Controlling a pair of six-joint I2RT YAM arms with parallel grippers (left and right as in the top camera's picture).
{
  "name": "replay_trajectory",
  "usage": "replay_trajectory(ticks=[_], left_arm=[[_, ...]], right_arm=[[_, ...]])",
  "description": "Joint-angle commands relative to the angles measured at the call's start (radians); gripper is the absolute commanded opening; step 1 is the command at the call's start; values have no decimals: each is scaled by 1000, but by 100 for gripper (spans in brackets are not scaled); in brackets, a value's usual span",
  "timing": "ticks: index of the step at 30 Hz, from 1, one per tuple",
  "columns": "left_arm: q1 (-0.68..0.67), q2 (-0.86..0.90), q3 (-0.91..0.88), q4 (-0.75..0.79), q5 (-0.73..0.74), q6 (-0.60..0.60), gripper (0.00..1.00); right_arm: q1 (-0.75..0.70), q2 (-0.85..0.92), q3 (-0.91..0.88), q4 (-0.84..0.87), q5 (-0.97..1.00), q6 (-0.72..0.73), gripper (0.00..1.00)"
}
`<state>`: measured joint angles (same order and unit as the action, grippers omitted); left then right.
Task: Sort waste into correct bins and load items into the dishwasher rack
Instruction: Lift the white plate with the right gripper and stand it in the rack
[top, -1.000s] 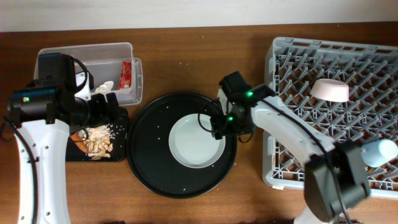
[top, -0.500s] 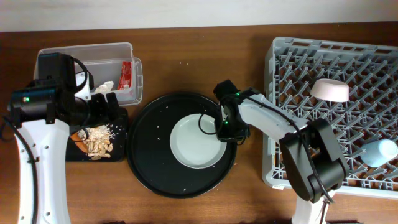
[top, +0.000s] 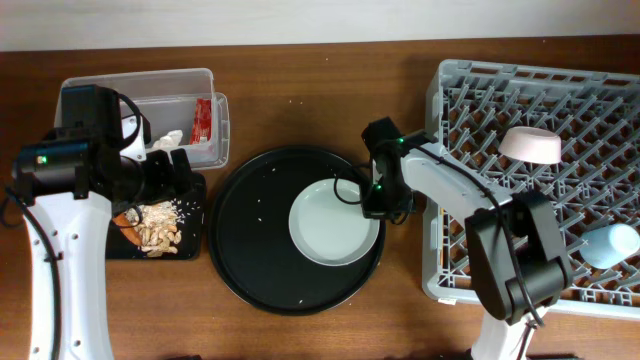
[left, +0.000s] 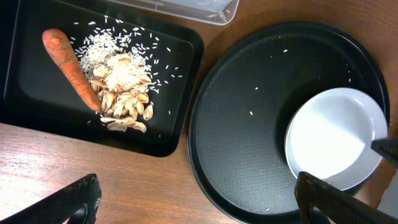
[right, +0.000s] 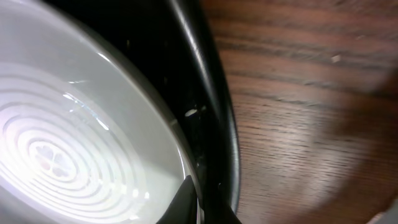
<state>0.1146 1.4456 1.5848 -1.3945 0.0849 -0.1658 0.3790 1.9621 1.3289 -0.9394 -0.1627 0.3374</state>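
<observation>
I next need to lift and turn my right gripper to release the plate (top: 335, 222) in the rack's tray-side far corner (top: 466, 112), because that lies to its right in the overhead view.
The pale grey-green plate (top: 335, 222) lies on the right side of the large round black tray (top: 250, 260). My right gripper (top: 375, 205) is shut on its right rim; the right wrist view shows the fingers pinching the plate (right: 74, 137) edge at the gripper (right: 198, 208). My left gripper (top: 175, 172) hangs open and empty over the shallow black tray (top: 120, 248), which holds the carrot stick (left: 68, 65) and food scraps (left: 121, 93). The clear tub (top: 140, 92) holds the red wrapper (top: 203, 120) and white tissue (top: 168, 140). The white bowl (top: 530, 146) and blue cup (top: 610, 245) sit in the rack (top: 480, 100).
Loose rice grains dot the round black tray (left: 249, 124). A strip of bare wooden table (top: 405, 260) separates that tray from the rack's left wall. The clear tub and black tray sit close together at the far left.
My right gripper closed on the plate's right rim, and the plate has slid to the right across the round tray. The left arm has stayed where it was.
</observation>
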Motion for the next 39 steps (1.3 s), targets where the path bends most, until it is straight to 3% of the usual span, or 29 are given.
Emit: replay_trajectory(ticks=[1,6,13,17,19,23,29,39], left_arm=[[7,-8,13,1,-4,-5,99],[7,-8,13,2,-4,-5,99],[7,-8,13,2,-4,-5,99],[7,-8,13,2,-3,-5,99],[7,-8,13,2,-3,-5,99],[7,-8,13,2,-3,-5,99],[7,-8,13,5,-3,-5,99],[7,-8,13,10,-3,-5,99]], right_arm=[[-13,-117,56,-49,125,8,4],[-14,-321,84,-87,289,-19,4],[-14,-613,91,-64,948,-76,4],[-14,-642,90,-29,1349,-78,4],[-35,-623,90,13,1453,-78,4],[-146,-531,90,40,1437,-75,4],[-240,-382,90,69,1215,-67,4],[-243,-227,90,132,1178,-67,4]])
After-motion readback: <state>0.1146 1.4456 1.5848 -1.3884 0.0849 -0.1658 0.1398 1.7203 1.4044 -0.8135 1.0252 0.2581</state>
